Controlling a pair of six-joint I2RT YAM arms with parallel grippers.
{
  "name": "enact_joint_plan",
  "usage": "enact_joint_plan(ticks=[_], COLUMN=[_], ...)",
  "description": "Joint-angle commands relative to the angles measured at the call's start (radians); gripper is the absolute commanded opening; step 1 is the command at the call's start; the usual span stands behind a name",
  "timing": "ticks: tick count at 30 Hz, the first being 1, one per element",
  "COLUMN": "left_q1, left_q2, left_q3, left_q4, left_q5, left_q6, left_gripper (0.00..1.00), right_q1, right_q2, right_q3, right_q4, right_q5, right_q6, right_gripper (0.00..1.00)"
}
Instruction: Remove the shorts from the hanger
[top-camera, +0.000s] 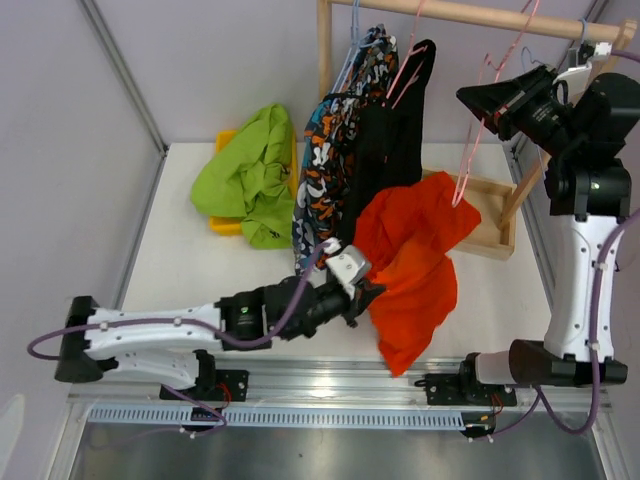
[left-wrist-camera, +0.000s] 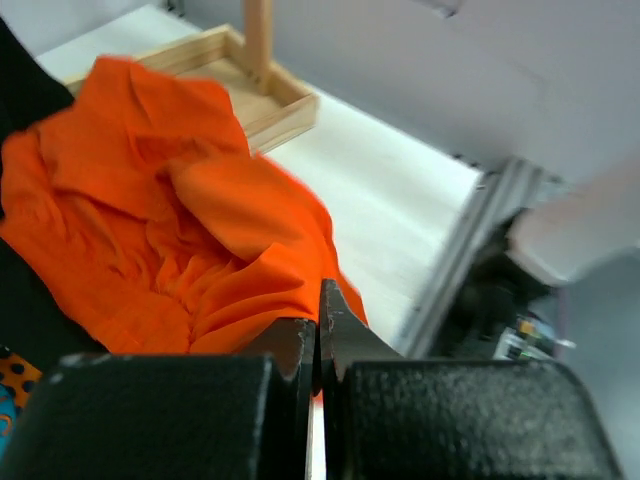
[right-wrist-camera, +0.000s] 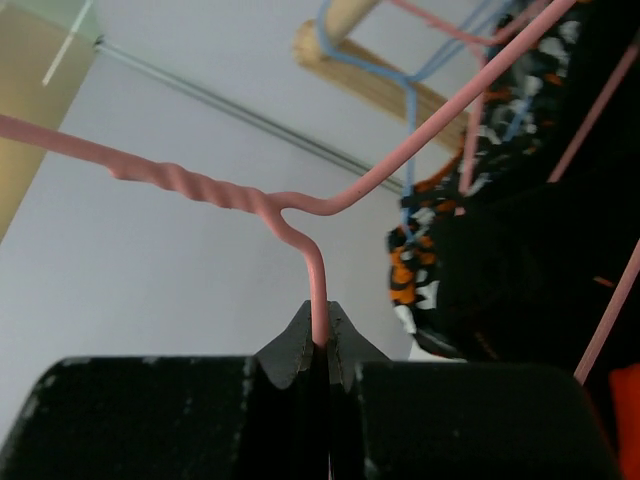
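The bar's end (top-camera: 624, 34) is to the right of my right gripper in the top view: I need to ease the wire hanger toward it, clear of the shorts, and release.
The orange-red shorts (top-camera: 415, 250) (left-wrist-camera: 150, 200) lie crumpled over the table and the edge of the wooden base. My left gripper (top-camera: 370, 293) (left-wrist-camera: 320, 300) is shut on their near hem. A pink wire hanger (top-camera: 462, 178) (right-wrist-camera: 200, 188) hangs tilted from the rail, its lower end right by the shorts' upper edge. Raised at the right, my right gripper (top-camera: 465, 98) (right-wrist-camera: 322, 320) is shut on the hanger's wire below its twisted neck. Black shorts (top-camera: 392, 130) and blotch-patterned shorts (top-camera: 335, 150) (right-wrist-camera: 420, 280) hang on the rack. Lime green shorts (top-camera: 250, 175) lie at the back left.
A wooden rack with a top rail (top-camera: 470, 15) stands on a tray-like wooden base (top-camera: 495, 235) (left-wrist-camera: 265, 100) at the back right. A yellow tray (top-camera: 222, 225) sits under the green shorts. Blue hangers (right-wrist-camera: 405, 130) share the rail. A metal rail (top-camera: 330, 375) runs along the near table edge.
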Motion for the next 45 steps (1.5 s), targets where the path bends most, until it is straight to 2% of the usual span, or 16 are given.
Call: enact_joint_plan(ticks=[1, 6, 13, 15, 19, 23, 27, 32, 34, 35, 36, 37, 41, 42, 43, 45], left_q1=[-0.108, -0.229, -0.245, -0.259, -0.303, -0.305, -0.305, -0.305, -0.305, -0.305, -0.305, -0.305, -0.305, -0.305, -0.305, -0.303], left_q2=[-0.158, -0.272, -0.377, -0.404, -0.482, -0.542, -0.540, -0.534, -0.542, -0.546, -0.552, -0.556, -0.533, -0.517, -0.482, -0.444], left_q3=[-0.009, -0.011, -0.075, -0.077, -0.043, 0.046, 0.159, 0.264, 0.293, 0.307, 0.318, 0.325, 0.445, 0.489, 0.511, 0.544], left_q4=[0.004, -0.127, -0.234, -0.269, -0.468, -0.634, -0.639, -0.510, -0.406, -0.362, -0.257, -0.192, -0.036, -0.021, 0.076, 0.219], left_q5=[-0.150, -0.280, -0.392, -0.414, -0.544, -0.671, -0.763, -0.846, -0.888, -0.903, -0.918, -0.944, -0.925, -0.923, -0.925, -0.897], left_q6=[-0.038, -0.023, -0.081, -0.103, -0.167, -0.190, -0.083, 0.167, 0.309, 0.364, 0.487, 0.548, 0.760, 0.808, 0.869, 1.091], left_gripper=[0.00, 0.00, 0.00, 0.00, 0.00, 0.00, 0.00, 0.00, 0.00, 0.00, 0.00, 0.00, 0.00, 0.00, 0.00, 0.00], right_q1=[-0.048, -0.105, -0.166, -0.183, -0.198, -0.198, -0.198, -0.200, -0.200, -0.200, -0.201, -0.201, -0.204, -0.204, -0.204, -0.204], right_q2=[0.019, 0.149, 0.317, 0.331, 0.338, 0.259, 0.199, 0.176, 0.160, 0.154, 0.141, 0.131, 0.093, 0.084, 0.056, 0.024], right_q3=[-0.055, -0.003, 0.175, 0.173, 0.147, 0.011, -0.072, -0.080, -0.081, -0.083, -0.086, -0.086, -0.087, -0.086, -0.095, -0.112], right_q4=[0.112, 0.172, 0.155, 0.169, 0.149, 0.175, 0.201, 0.181, 0.176, 0.173, 0.167, 0.157, 0.123, 0.109, 0.092, 0.081], right_q5=[-0.073, -0.113, -0.133, -0.139, -0.145, -0.138, -0.142, -0.144, -0.147, -0.148, -0.147, -0.147, -0.164, -0.161, -0.158, -0.145], right_q6=[-0.006, -0.016, -0.017, -0.010, -0.031, -0.043, -0.040, -0.039, -0.039, -0.042, -0.043, -0.046, -0.077, -0.086, -0.094, -0.115], right_gripper=[0.00, 0.00, 0.00, 0.00, 0.00, 0.00, 0.00, 0.00, 0.17, 0.30, 0.69, 0.88, 0.99, 0.99, 0.99, 1.00])
